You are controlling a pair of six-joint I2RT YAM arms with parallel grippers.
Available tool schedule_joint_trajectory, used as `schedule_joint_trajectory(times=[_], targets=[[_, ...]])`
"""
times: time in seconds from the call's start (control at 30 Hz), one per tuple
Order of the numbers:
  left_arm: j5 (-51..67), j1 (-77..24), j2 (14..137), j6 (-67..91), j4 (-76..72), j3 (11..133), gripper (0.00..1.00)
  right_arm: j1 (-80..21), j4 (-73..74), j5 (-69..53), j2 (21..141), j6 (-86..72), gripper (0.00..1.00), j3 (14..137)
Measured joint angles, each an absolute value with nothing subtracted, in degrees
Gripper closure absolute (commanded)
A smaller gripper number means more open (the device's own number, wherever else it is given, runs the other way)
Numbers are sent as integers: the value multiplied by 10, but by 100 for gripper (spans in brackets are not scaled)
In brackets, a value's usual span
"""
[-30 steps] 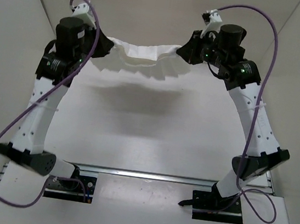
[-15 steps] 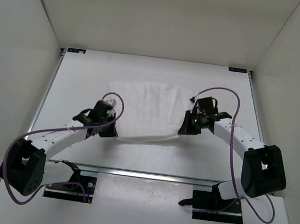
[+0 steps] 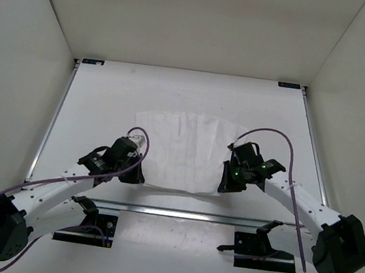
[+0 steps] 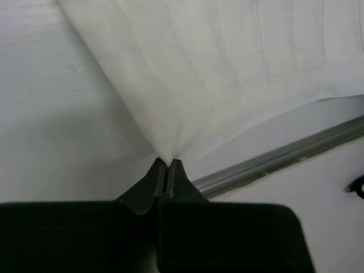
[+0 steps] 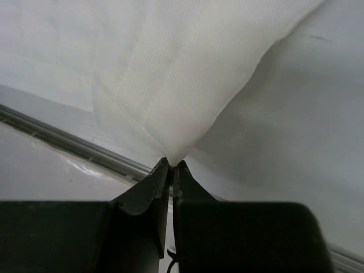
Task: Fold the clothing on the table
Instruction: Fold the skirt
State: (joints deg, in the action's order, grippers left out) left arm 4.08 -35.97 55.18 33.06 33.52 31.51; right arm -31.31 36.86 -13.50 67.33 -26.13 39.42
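My left gripper holds the clothing's near corner. Next I will lift the corner outward over the clothing, then let it drop from a few centimetres up near the clothing's far edge.
The clothing point(image 3: 180, 151), thin white fabric with faint lengthwise creases, lies spread nearly flat on the table point(image 3: 107, 93), its near hem close to the front rail. My left gripper point(image 3: 140, 178) is shut on the garment's near left corner; in the left wrist view the fabric point(image 4: 227, 57) fans out from the pinched tips of this gripper point(image 4: 166, 162). My right gripper point(image 3: 222, 186) is shut on the near right corner. In the right wrist view the cloth point(image 5: 193, 68) rises in a fold from the closed tips of that gripper point(image 5: 172, 164).
A metal rail point(image 3: 179, 213) runs along the table's near edge just in front of both grippers, also seen in both wrist views point(image 5: 68, 142). Arm base plates point(image 3: 265, 252) sit beyond it. Purple cables point(image 3: 270, 133) loop over the arms. White walls enclose three sides.
Both arms came down from high at the back, where the garment hung bunched between them, and drew toward the near edge. The clothing now lies spread on the table.
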Motion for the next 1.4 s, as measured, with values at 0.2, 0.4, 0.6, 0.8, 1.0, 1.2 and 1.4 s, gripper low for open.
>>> schedule_joint_trajectory(times=[0.2, 0.4, 0.6, 0.8, 1.0, 1.2, 1.4], targets=[[60, -368, 471, 348, 393, 315, 100, -335, 444, -135, 570, -279, 100, 394], [86, -368, 404, 371, 448, 341, 100, -341, 519, -152, 500, -285, 99, 394], [141, -350, 400, 379, 476, 422, 100, -297, 608, -175, 468, -269, 100, 453], [209, -252, 486, 355, 413, 506, 100, -142, 617, -215, 550, -187, 100, 590], [231, -162, 677, 348, 289, 532, 100, -104, 521, -236, 783, -141, 100, 694], [222, -133, 946, 334, 235, 671, 51, -77, 493, -202, 1129, -131, 61, 932], [223, -94, 1022, 337, 201, 734, 38, -60, 464, -132, 1207, -125, 45, 1046]])
